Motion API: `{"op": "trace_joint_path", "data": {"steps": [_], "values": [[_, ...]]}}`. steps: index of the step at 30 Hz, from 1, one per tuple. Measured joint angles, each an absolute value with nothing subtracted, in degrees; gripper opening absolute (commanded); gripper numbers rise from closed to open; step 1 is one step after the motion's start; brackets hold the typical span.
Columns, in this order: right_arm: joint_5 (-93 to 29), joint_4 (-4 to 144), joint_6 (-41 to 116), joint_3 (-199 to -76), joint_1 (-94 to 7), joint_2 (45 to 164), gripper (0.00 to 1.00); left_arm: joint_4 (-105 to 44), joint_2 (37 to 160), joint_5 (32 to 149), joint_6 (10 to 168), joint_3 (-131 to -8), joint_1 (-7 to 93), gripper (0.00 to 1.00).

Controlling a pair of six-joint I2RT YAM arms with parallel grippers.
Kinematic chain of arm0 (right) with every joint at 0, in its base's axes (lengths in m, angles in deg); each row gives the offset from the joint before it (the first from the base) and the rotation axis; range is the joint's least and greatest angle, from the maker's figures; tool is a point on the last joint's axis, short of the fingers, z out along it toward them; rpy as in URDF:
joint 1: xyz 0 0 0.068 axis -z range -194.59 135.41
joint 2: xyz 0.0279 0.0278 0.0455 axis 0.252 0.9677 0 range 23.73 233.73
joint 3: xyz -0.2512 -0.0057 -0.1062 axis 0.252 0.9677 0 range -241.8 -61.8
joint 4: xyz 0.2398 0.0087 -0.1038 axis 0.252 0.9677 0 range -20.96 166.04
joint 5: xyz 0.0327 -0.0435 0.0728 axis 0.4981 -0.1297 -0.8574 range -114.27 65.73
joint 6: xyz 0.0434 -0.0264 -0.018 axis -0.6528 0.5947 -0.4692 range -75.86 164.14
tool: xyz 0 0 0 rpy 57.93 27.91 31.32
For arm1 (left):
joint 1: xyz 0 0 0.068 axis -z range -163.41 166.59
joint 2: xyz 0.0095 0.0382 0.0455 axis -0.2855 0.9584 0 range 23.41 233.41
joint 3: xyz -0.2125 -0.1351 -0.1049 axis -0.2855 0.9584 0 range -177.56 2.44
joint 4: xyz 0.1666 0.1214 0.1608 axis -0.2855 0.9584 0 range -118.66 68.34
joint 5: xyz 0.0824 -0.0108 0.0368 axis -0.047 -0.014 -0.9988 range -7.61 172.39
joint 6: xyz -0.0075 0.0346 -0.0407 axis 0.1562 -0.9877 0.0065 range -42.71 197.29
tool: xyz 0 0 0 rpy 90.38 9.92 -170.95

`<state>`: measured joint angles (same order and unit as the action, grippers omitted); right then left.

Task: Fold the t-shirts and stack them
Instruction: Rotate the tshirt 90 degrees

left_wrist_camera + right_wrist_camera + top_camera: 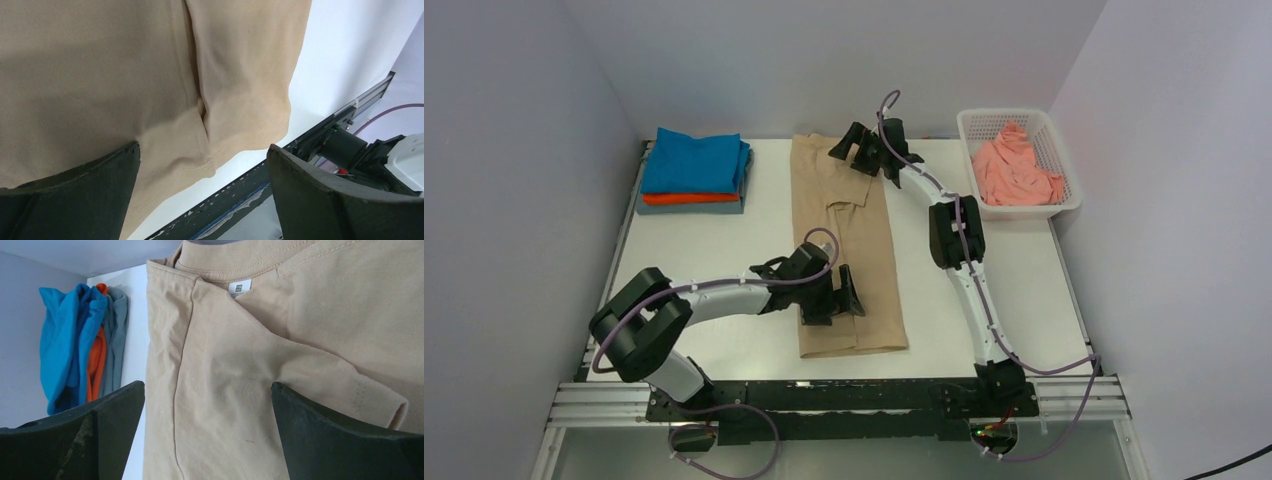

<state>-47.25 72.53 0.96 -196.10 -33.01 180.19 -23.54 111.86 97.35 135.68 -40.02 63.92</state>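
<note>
I need to move my left gripper back next, to the left in the top view, and down onto the t-shirt's hem corner nearer the stack [803, 354], because the t-shirt's sleeves are folded in.
The tan-beige t-shirt [846, 245] lies in a long narrow strip down the middle of the table, sleeves folded in. My left gripper [836, 297] is open above its near hem [200, 125], holding nothing. My right gripper [856, 150] is open above its collar end [240, 340], holding nothing. The blue [694, 160], orange-red [686, 198] and grey [692, 208] t-shirts lie folded in a stack at the far left; they also show in the right wrist view [65, 350]. The salmon pink t-shirt [1014, 170] lies crumpled in the basket.
The white mesh basket [1064, 205] stands at the far right corner. The aluminium rail [824, 398] with both arm bases runs along the near edge; it also shows in the left wrist view [310, 145]. Grey walls enclose the table.
</note>
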Motion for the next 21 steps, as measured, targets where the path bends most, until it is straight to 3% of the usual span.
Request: {"op": "trace_joint_path", "data": {"steps": [7, 11, 21], "values": [[-43.5, 79.7, 5.1, -195.3, -33.6, 176.3, 1.00, -19.0, 105.3, 93.7, 132.3, -40.3, 64.2, 0.99], [-41.3, 82.6, 9.5, -185.6, -33.4, 166.0, 1.00, -14.9, 99.5, 90.5, 128.2, -43.3, 64.3, 0.99], [-39.0, 76.3, 11.0, -128.6, -33.9, 119.5, 1.00, -5.7, 82.5, 83.2, 123.8, -34.1, 64.3, 0.98]]}}
